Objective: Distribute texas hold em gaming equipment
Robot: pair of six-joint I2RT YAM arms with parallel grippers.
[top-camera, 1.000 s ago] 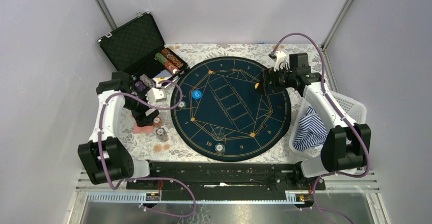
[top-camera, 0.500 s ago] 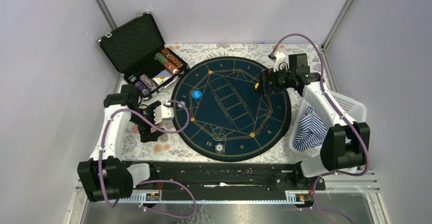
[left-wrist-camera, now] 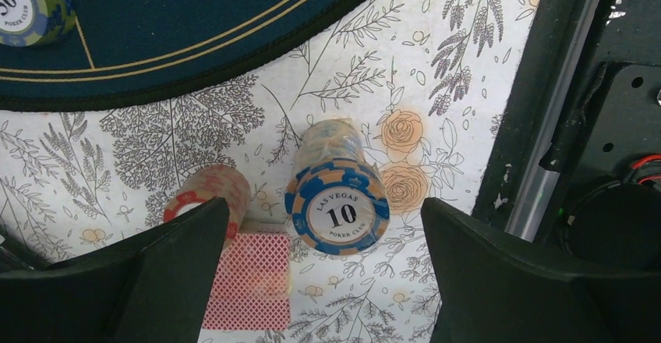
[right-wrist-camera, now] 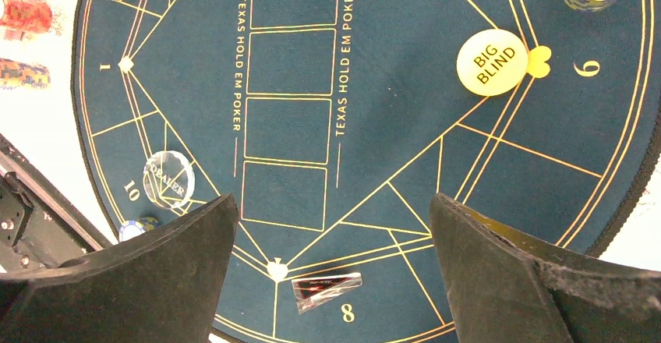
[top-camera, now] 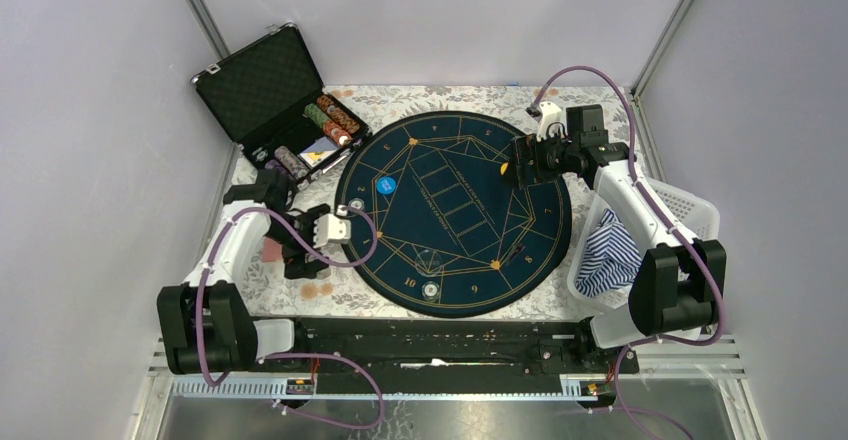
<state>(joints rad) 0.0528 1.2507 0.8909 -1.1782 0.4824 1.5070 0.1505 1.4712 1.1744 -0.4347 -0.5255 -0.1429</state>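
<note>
The left gripper moves down over the blue-and-orange chip stack [left-wrist-camera: 337, 210] next and closes on its sides. The stack stands below the gripper, between its open fingers.
In the left wrist view, a blue-and-orange chip stack [left-wrist-camera: 337, 210] marked 10 stands on the flowered cloth between my open left fingers. A red-and-white chip stack [left-wrist-camera: 206, 201] and red-backed cards [left-wrist-camera: 249, 281] lie by the left finger. My left gripper [left-wrist-camera: 327, 288] hangs above them, empty; it also shows in the top view [top-camera: 303, 258]. My right gripper [top-camera: 517, 165] is open and empty over the round mat [top-camera: 455, 215]. Below it lie the yellow Big Blind disc [right-wrist-camera: 492, 62], a clear dealer button [right-wrist-camera: 168, 178] and a small wrapped card [right-wrist-camera: 326, 288].
The open black case [top-camera: 262, 85] with more chip rows [top-camera: 330, 117] stands at the back left. A white basket [top-camera: 690, 205] with a striped cloth [top-camera: 610, 255] is on the right. A blue disc [top-camera: 387, 186] and small chip stacks lie on the mat.
My left arm has swung from beside the case toward the near edge and now sits over the chip stacks. The right arm has not moved.
</note>
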